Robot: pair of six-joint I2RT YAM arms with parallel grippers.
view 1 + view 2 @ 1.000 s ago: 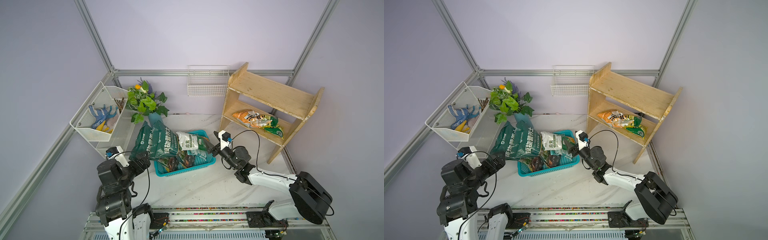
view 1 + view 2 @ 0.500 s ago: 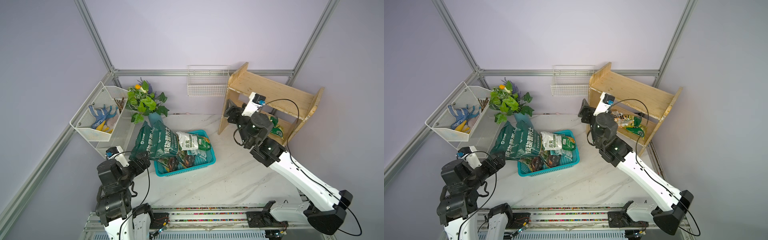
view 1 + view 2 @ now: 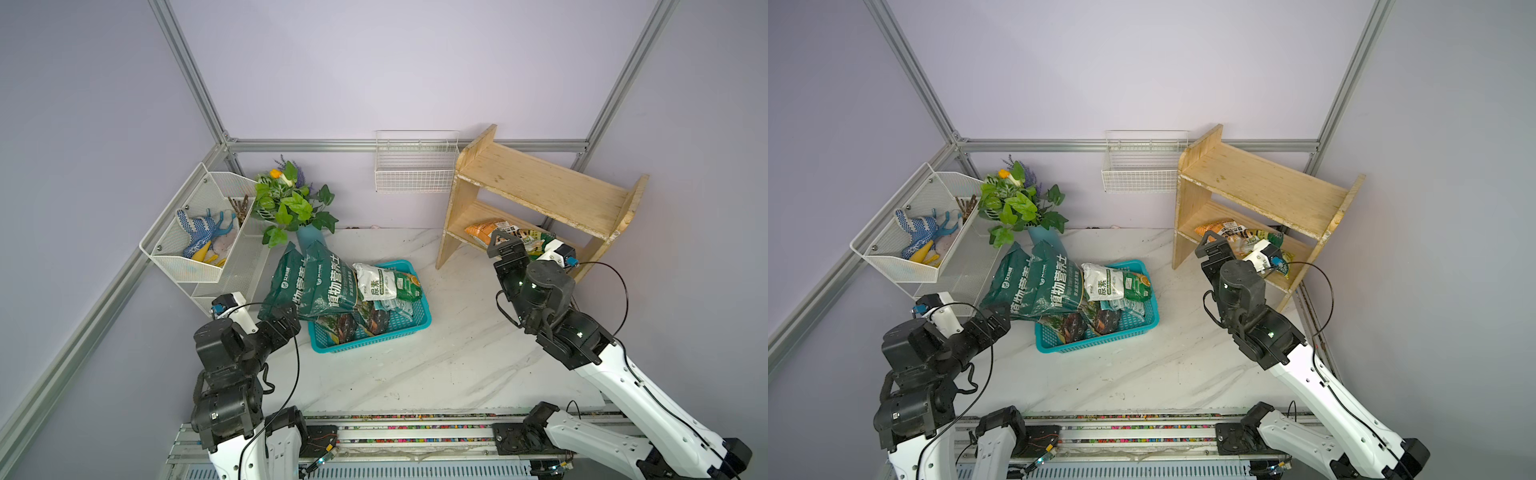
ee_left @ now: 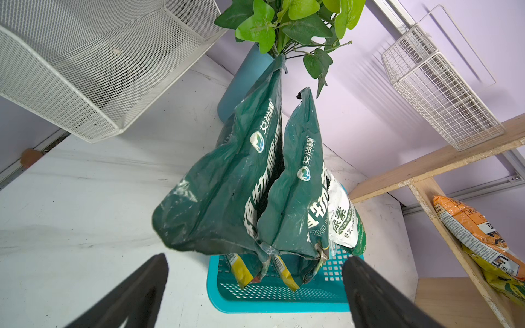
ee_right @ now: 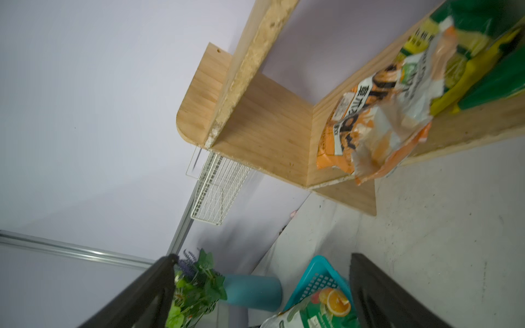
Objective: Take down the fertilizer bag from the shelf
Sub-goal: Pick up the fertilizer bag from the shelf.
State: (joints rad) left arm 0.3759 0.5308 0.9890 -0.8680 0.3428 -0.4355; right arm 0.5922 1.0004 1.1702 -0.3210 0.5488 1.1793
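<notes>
My right gripper turns and reaches outward next onto the orange bag's end (image 5: 424, 93) by the green and yellow bag, since the front of the shelf is open there.
The fertilizer bag (image 3: 480, 230) (image 3: 1217, 228) (image 5: 369, 122) is orange and white and lies on the lower tier of the light wooden shelf (image 3: 544, 189) (image 3: 1262, 185) (image 5: 267, 127). A green and yellow bag (image 3: 540, 241) lies beside it. My right gripper (image 3: 503, 242) (image 3: 1210, 243) (image 5: 261, 258) is open and empty, just in front of the lower tier near the orange bag and apart from it. My left gripper (image 3: 286, 318) (image 3: 998, 319) (image 4: 254, 258) is open and empty, raised well above the table to the left of the teal basket.
The teal basket (image 3: 415, 328) (image 4: 270, 301) holds several bags. Two tall green bags (image 3: 320, 282) (image 4: 255, 184) lean out of it. Behind it stand a plant in a blue vase (image 3: 309, 237), a white mesh rack (image 3: 199, 249) and a white wire wall basket (image 3: 415, 166).
My right arm swung from the teal basket up past the shelf's left side and came down before the lower tier, jaws spreading wider. The left arm has not moved.
</notes>
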